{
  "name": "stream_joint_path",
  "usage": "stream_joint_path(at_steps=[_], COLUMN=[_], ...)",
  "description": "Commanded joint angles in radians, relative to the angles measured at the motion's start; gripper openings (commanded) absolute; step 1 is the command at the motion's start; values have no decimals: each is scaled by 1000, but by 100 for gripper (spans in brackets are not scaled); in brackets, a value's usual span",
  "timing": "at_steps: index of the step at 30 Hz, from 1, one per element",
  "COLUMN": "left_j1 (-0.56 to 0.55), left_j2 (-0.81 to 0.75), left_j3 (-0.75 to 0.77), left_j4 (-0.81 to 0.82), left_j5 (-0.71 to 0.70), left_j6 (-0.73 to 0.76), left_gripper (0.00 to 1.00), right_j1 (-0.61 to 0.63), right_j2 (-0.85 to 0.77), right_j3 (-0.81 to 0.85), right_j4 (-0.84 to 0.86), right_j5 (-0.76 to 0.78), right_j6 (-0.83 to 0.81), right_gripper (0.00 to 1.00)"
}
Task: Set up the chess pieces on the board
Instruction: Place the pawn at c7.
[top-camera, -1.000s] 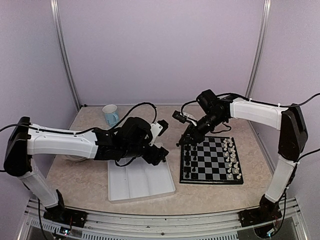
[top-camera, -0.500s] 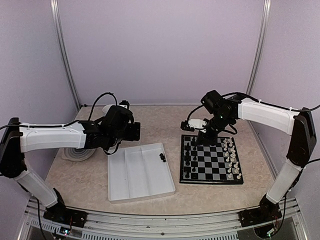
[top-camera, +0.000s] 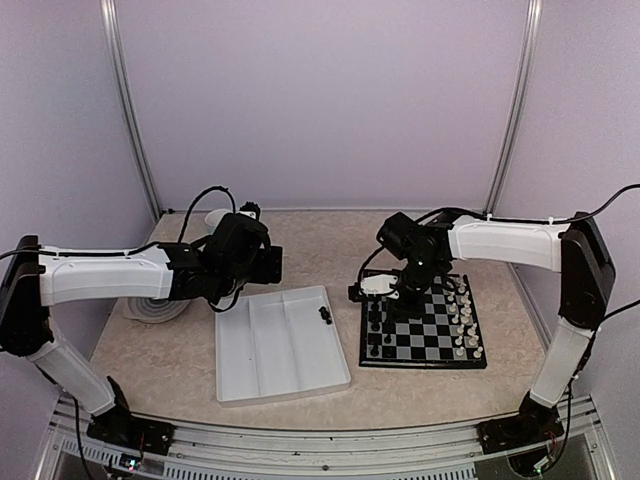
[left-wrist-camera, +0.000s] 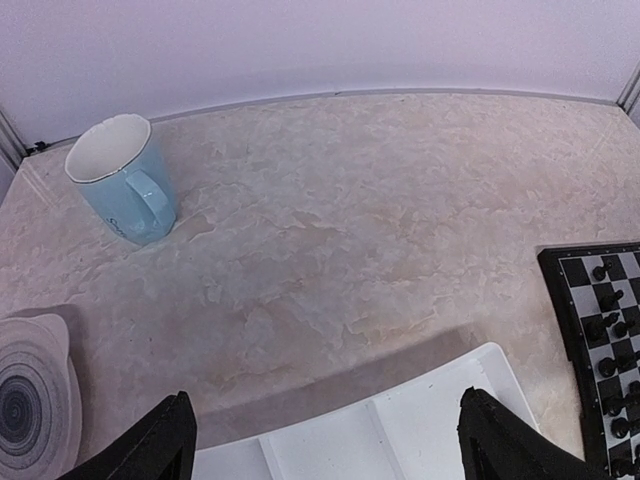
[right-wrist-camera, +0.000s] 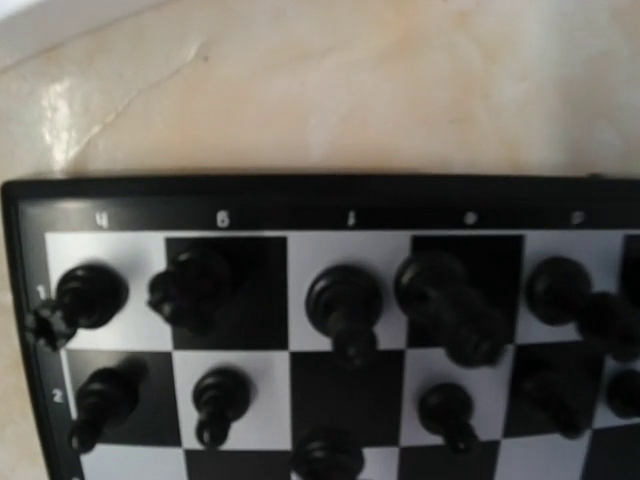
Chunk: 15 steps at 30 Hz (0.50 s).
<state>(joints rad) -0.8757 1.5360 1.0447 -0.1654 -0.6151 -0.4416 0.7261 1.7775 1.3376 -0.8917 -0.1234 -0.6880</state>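
Observation:
My right gripper is holding the piece and will next bring it down onto the empty dark square in the inner black row (top-camera: 389, 327) (right-wrist-camera: 347, 398), then let it go.
The board (top-camera: 425, 330) lies at the right, with black chess pieces (top-camera: 376, 318) in its left columns and white ones along its right side. My right gripper (top-camera: 383, 292) hangs low over the middle of the board's left part. Its fingers do not show in the right wrist view, which looks straight down on two rows of black pieces (right-wrist-camera: 340, 300). A blurred black piece (right-wrist-camera: 325, 455) sits at that view's bottom edge; I cannot tell if it is held. One black piece (top-camera: 324, 316) lies in the white tray (top-camera: 280, 350). My left gripper (left-wrist-camera: 330, 450) is open and empty over the tray's far edge (left-wrist-camera: 400, 440).
A light blue mug (left-wrist-camera: 120, 180) stands at the far left near the back wall. A round grey coaster (left-wrist-camera: 30, 400) lies at the left under the left arm. The board's corner (left-wrist-camera: 600, 340) shows at the right of the left wrist view.
My left arm has pulled back from the tray's right end with its jaws opening, leaving one black piece there. My right gripper came down over the middle of the board's left part.

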Motion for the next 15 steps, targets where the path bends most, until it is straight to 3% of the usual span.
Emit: stream_joint_path(at_steps=[1,15], left_j1=[-4,-5], left_j2=[-24,-21], left_j3=[5,-8], left_j4=[-14,-12], left_j5=[-12,-12], left_j6=[1,6], left_gripper=[90,90], right_j1=[17,24], right_j2=[32,75], right_j3=[-17,-27], right_j4=[-18,-6], right_j5=[35,46], right_j6=[-22,-19], right_gripper=[0,2])
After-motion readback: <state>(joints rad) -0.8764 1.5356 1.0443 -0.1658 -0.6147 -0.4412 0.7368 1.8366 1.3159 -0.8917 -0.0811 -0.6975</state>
